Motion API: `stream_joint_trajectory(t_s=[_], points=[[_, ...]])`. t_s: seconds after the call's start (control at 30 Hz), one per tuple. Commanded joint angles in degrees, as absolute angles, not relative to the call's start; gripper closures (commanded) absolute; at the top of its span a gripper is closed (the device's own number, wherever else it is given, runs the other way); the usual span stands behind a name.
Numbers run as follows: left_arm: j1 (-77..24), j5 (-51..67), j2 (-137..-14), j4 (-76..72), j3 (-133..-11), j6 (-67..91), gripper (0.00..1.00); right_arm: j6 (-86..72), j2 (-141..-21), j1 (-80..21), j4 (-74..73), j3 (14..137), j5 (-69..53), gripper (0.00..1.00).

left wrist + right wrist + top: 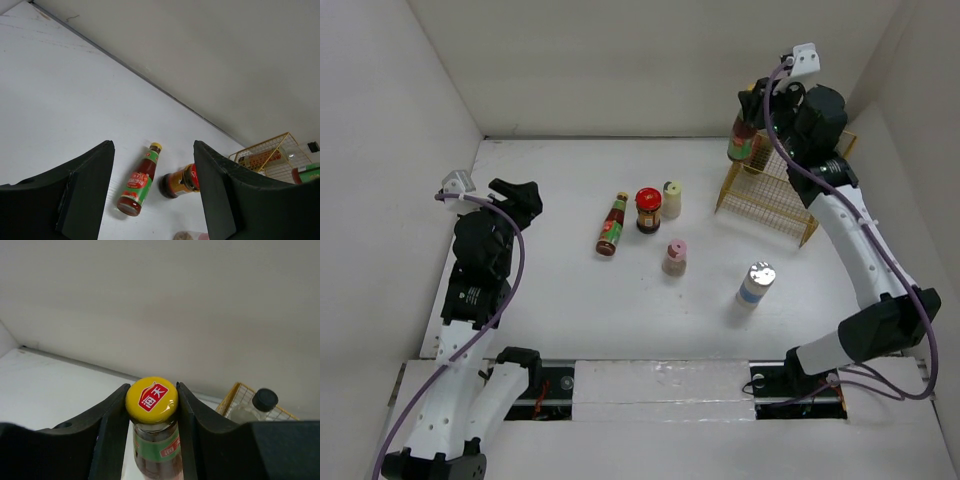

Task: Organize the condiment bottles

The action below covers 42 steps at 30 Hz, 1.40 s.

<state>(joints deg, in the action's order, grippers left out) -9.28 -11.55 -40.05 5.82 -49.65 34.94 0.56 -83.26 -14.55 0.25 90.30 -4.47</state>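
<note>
I will move my right gripper past the black-capped bottle (264, 400) next and then down, because the basket's free space is below the gripper, to its right in the top view.
My right gripper (752, 108) is shut on the yellow cap (151, 400) of a green-labelled condiment bottle (741, 142), which hangs upright over the left end of the yellow wire basket (772, 195). A black-capped bottle (264, 400) stands inside the basket. On the table lie a yellow-capped red-green bottle (611, 226) on its side, a red-lidded jar (648, 210), a cream bottle (672, 199), a pink-capped beige bottle (674, 257) and a silver-lidded white-blue one (756, 283). My left gripper (516, 196) stands open and empty at the far left, facing the lying bottle (137, 182) and the jar (180, 182).
White walls close the table at the back and on both sides. The basket (265, 152) sits in the back right corner, close to the right wall. The right arm's forearm (865, 250) slants down along the table's right side.
</note>
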Motion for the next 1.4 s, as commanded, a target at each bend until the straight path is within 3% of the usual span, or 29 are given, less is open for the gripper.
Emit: stream_joint_trajectory(t_s=[0.0,0.4,0.8,1.17,1.37], points=[[-9.32,-11.6,-39.64,3.52,-50.8,34.01,0.4,-2.2,-82.18,-14.34,4.66,95.36,-1.95,0.87],[-9.32,-10.28,-40.17,2.99,-50.27,33.49,0.4,-2.72,-87.79,-0.62,1.31,103.09,7.9,0.89],[-9.32,-8.44,-42.1,1.93,-50.27,32.96,0.4,-2.2,-99.14,6.67,1.85,113.73,5.89,0.89],[-9.32,-3.35,-47.19,0.7,-50.8,31.2,0.36,-2.89,-103.18,8.26,8.25,109.52,4.22,0.89],[-9.32,-0.19,-51.85,1.92,-52.73,28.92,0.33,-5.71,-102.66,7.04,14.67,97.04,4.21,0.89]])
